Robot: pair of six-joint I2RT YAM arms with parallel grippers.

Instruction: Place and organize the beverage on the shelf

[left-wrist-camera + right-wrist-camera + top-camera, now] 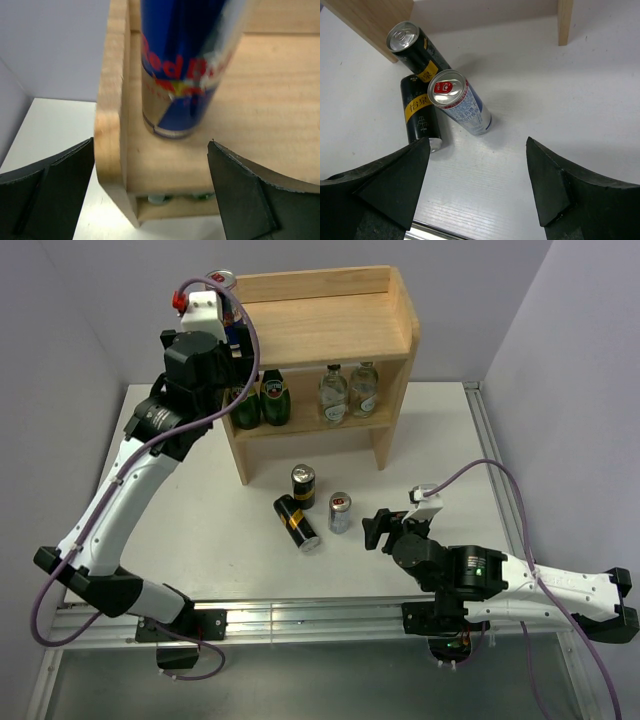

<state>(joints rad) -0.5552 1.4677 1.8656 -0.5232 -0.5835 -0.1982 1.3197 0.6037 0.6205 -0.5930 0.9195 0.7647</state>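
Note:
Next I should move my left gripper back, across and down around the second silver can, still unshelved, which stands below it and to its right in the top view.
The wooden shelf [330,315] stands at the back of the table. A blue-and-silver can [182,65] stands upright at the left end of its top board [265,100]; its top shows in the top view [222,280]. My left gripper [150,165] is open just in front of that can, not touching it, and shows in the top view [238,340]. Two clear glass bottles [333,392] [364,388] stand on the lower tier. On the table are a second silver can [462,107], an upright black-and-gold can [415,50] and a lying one [421,117]. My right gripper [477,170] is open and empty, short of them.
Two green bottles [260,400] stand at the left of the lower tier. The three table cans [340,512] cluster in front of the shelf. Grey walls close in on both sides. A metal rail [300,615] runs along the near table edge.

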